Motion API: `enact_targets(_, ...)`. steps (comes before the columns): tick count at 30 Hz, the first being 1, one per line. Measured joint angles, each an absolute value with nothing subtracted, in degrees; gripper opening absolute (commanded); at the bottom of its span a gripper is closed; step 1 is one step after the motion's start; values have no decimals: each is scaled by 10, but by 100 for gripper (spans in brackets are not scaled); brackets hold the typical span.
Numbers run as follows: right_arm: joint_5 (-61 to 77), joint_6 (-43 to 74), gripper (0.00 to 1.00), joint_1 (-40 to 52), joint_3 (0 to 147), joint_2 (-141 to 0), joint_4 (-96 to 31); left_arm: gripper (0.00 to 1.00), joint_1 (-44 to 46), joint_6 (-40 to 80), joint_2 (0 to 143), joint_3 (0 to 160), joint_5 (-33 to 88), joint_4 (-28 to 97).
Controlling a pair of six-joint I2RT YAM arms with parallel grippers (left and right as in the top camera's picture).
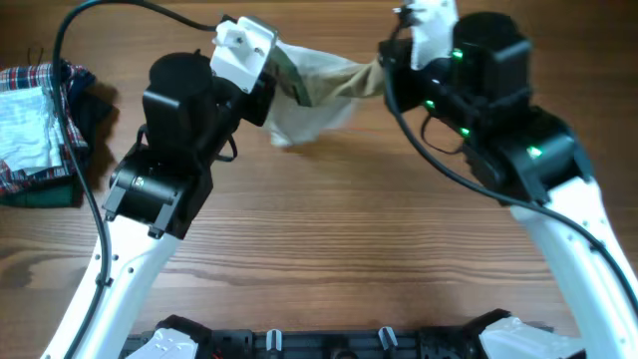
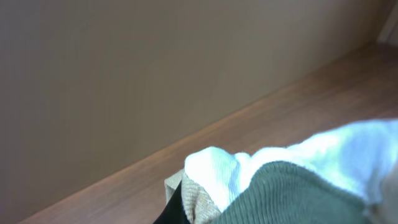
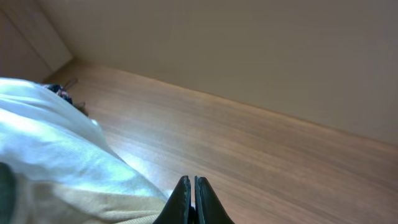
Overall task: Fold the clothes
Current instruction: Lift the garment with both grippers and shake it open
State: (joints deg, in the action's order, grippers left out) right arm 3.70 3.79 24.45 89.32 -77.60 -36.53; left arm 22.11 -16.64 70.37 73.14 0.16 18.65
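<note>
I will next bring the stretched clothes in my right gripper down and back onto the bare wooden table below and behind it, and release the tan end.
The clothes (image 1: 317,92), a small white and tan garment with olive-green trim, hang stretched between my two grippers above the far middle of the table. My left gripper (image 1: 283,78) is shut on its left end; the left wrist view shows white, tan and olive fabric (image 2: 280,186) bunched over one dark finger (image 2: 171,210). My right gripper (image 1: 387,68) is shut on the tan right end. In the right wrist view its fingertips (image 3: 191,198) are pressed together, and the white and tan fabric (image 3: 56,168) runs in from the left.
A stack of clothes (image 1: 40,115) lies at the table's left edge, with a pale blue folded cloth on top, a red-and-blue plaid garment (image 1: 30,78) under it and a dark green folded cloth (image 1: 45,191) below. The bare wooden table (image 1: 339,229) spreads in front of the arms.
</note>
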Motion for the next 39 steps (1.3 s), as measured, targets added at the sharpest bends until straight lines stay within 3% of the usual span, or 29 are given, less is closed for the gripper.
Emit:
enact_targets(16,36,36,4,189,894,-794,-417,4,265,-184,704,750,-74,246)
enact_targets(33,71,67,4,189,894,-648,-583,4,512,-149,704,824,-243,440)
enact_targets(37,75,79,4,189,894,-659,-572,4,499,-142,706,826,-254,432)
enact_targets(39,66,72,4,189,894,-699,-531,4,447,-142,729,827,-257,409)
